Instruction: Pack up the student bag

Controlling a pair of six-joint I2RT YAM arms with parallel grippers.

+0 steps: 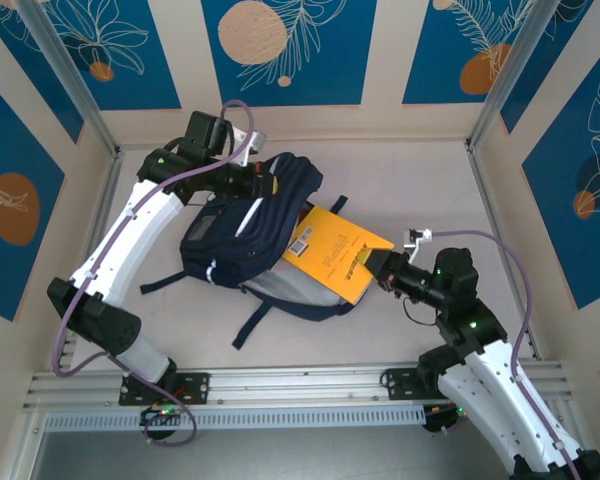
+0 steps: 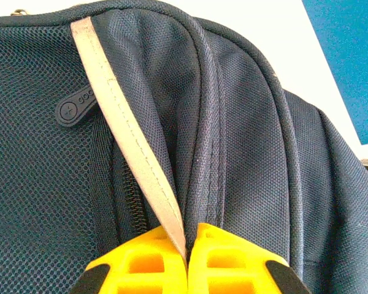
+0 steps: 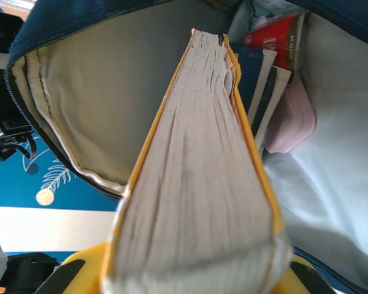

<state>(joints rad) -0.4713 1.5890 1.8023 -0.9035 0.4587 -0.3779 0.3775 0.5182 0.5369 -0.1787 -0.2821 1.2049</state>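
Note:
Next, my right gripper pushes the book ahead into the bag's grey-lined inside beside the dark-covered books and lets go, as the book still sticks halfway out.
The student bag (image 1: 242, 232), dark navy with white trim, lies in the middle of the table with its mouth facing right. At the bag's top edge my left gripper (image 1: 257, 181) is shut; its yellow fingers (image 2: 144, 260) pinch a pale strap (image 2: 119, 116) and a fold of navy fabric (image 2: 245, 153). A thick yellow book (image 1: 337, 256) sticks halfway into the bag's mouth. My right gripper (image 1: 382, 268) is shut on the book's outer end. From the right wrist the book's page edge (image 3: 196, 177) runs into the bag's grey-lined inside (image 3: 110, 92).
Inside the bag are dark-covered books (image 3: 262, 82), a red packet (image 3: 273, 35) and a pink item (image 3: 292, 116). Bag straps (image 1: 250, 325) trail toward the near rail (image 1: 300, 385). Enclosure walls stand on three sides.

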